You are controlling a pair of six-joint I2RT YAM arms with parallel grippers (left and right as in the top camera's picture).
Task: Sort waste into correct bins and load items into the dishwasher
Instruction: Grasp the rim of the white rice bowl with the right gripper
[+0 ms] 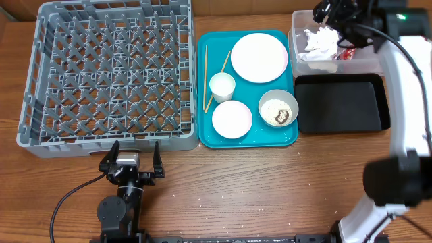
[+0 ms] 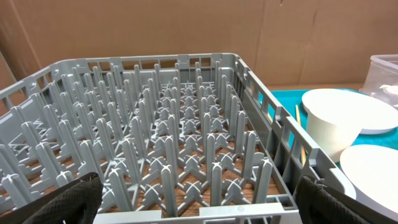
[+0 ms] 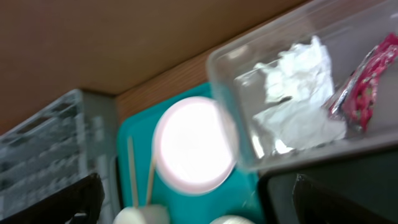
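My right gripper moves down and back onto the bowl's rim by the smaller dish next, as the bowl sits below that gripper and nearer my base.
The crumpled white napkin (image 1: pixel 320 42) and the red wrapper (image 1: pixel 349 52) lie in the clear tub (image 1: pixel 297 27); both show in the right wrist view, napkin (image 3: pixel 298 93) and wrapper (image 3: pixel 367 74). The black tray (image 1: pixel 341 104) is bare. On the teal tray (image 1: pixel 210 138) sit the white plate (image 1: pixel 259 57), smaller dish (image 1: pixel 231 119), cup (image 1: pixel 222 86), chopsticks (image 1: pixel 206 77) and the bowl (image 1: pixel 278 108) with rice and a brown scrap. The grey dish rack (image 1: pixel 108 74) holds nothing. My right gripper (image 1: pixel 334 17) is open and empty above the tub. My left gripper (image 1: pixel 131 158) is open at the rack's near edge.
Loose rice grains (image 1: pixel 202 199) are scattered on the wooden table in front of the teal tray. The right arm (image 1: pixel 405 101) runs along the right side past the black tray. A cable (image 1: pixel 67 199) trails left of the left arm's base.
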